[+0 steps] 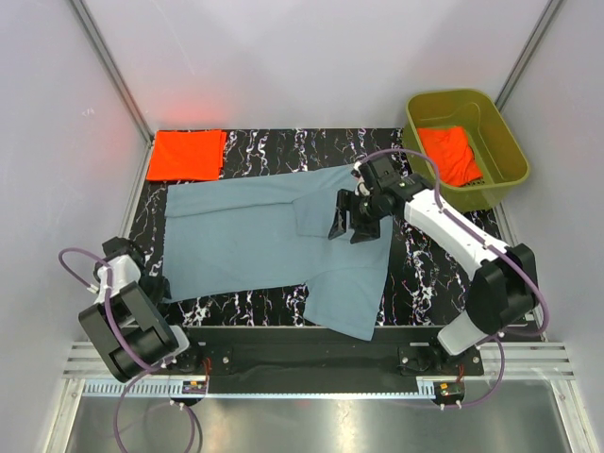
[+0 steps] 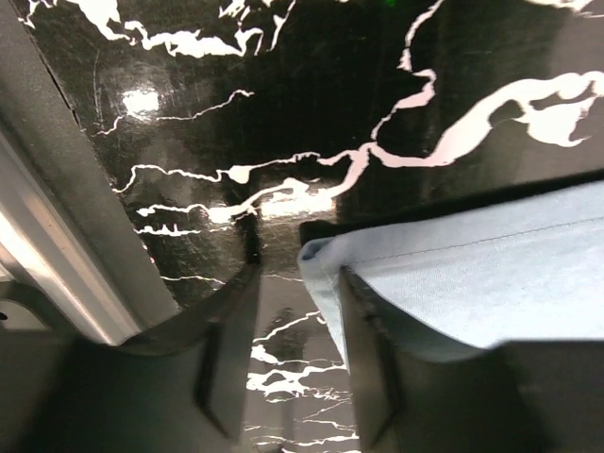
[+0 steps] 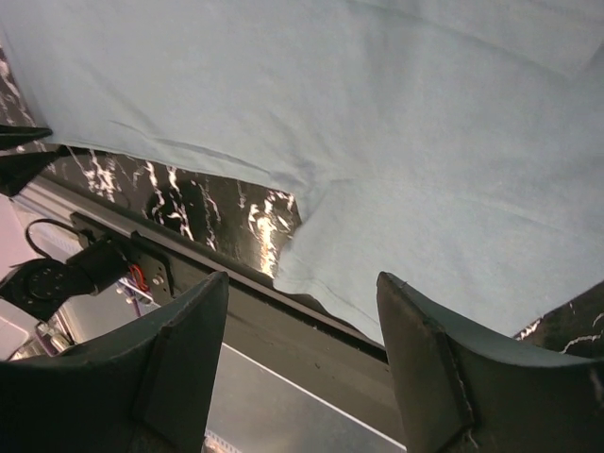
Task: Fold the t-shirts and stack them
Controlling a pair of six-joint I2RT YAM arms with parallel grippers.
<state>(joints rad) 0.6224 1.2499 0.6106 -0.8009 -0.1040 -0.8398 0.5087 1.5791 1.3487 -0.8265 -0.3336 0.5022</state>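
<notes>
I need to move my right gripper back and down from above the shirt onto the overhanging part's outer edge [image 1: 377, 312], as that cloth hangs past the table's front edge.
A large blue-grey t-shirt [image 1: 274, 241] lies spread flat on the black marbled table [image 1: 420, 274]. Its near right part hangs over the table's front edge. My right gripper [image 1: 354, 223] hovers open above the shirt's right middle; in the right wrist view [image 3: 302, 283] both fingers stand wide apart over the cloth [image 3: 377, 113]. My left gripper [image 1: 156, 283] is low at the shirt's near left corner, open. In the left wrist view [image 2: 297, 269] the right finger [image 2: 373, 368] is over the shirt's corner [image 2: 472, 264]. A folded orange-red shirt [image 1: 186, 155] lies at the back left. Another orange-red shirt [image 1: 451, 154] lies in the tub.
An olive-green tub [image 1: 491, 118] stands at the back right, on the table's corner. White walls with metal posts close in the back and sides. A metal rail [image 1: 311, 363] runs along the front edge by the arm bases.
</notes>
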